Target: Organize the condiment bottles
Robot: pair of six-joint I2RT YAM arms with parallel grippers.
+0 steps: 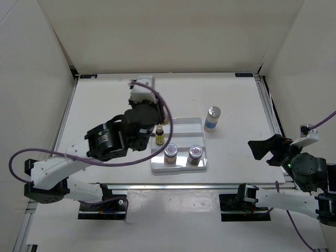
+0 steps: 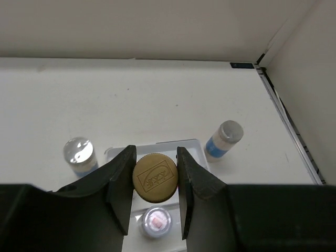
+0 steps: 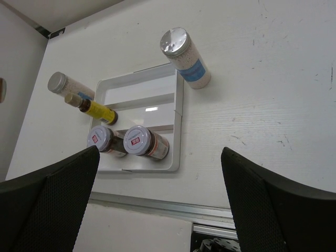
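Note:
The robot's left gripper will come down across the tray to the tray's empty middle-row end (image 1: 192,140), because that spot is below the gripper and to its right in the top view.
My left gripper (image 2: 155,157) is shut on the brown cap of a tiny yellow bottle (image 2: 154,178), held above the white tray (image 2: 195,148); its body is hidden. In the top view the left gripper (image 1: 151,125) hangs over the tray's left edge. The other tiny yellow bottle (image 1: 159,135) stands in the tray's left part. Two short jars (image 1: 170,153) (image 1: 195,154) stand in its front row. One tall bottle (image 1: 212,118) stands right of the tray, the other (image 3: 63,84) left of it. My right gripper (image 1: 265,149) is open and empty, off to the right.
The white ridged tray (image 1: 181,125) lies mid-table with its back compartment bare. White walls enclose the table on three sides. A metal rail (image 1: 189,185) runs along the near edge. The left arm (image 1: 105,142) reaches across the table's left half.

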